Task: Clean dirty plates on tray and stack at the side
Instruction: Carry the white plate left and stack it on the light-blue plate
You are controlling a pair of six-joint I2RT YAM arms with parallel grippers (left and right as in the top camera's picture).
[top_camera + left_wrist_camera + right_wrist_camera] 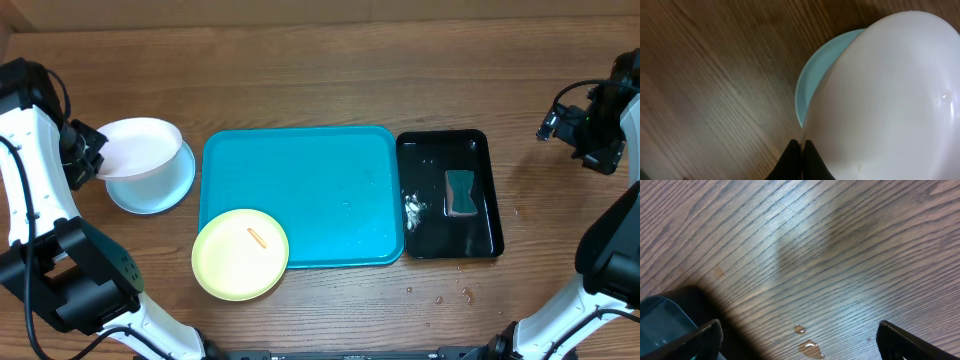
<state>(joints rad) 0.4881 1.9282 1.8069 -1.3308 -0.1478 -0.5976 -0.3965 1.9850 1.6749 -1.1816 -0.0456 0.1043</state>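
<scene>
Next, my left gripper needs to lower, ease toward the tray and release the white plate's rim, as the white plate hangs tilted and off-centre above the pale mint-blue plate (152, 190) (816, 73).
My left gripper (95, 150) is shut on the left rim of the white plate (140, 146) and holds it tilted just above the pale mint-blue plate (152, 190), which lies on the table left of the tray. In the left wrist view the fingers (795, 157) press together at the white plate's (890, 100) edge, with the mint plate (817, 72) showing behind. The yellow-green plate (240, 254), with a small orange smear, overlaps the turquoise tray's (300, 180) near-left corner. My right gripper (600, 155) stands open at the far right, and between its fingers (705, 337) there is only wood.
A glossy black tray (480, 230) to the right of the turquoise tray holds a dark teal sponge (460, 192) and some water with a shimmering white reflection. Water drops (809, 349) lie on the wood by the black tray's corner (662, 322).
</scene>
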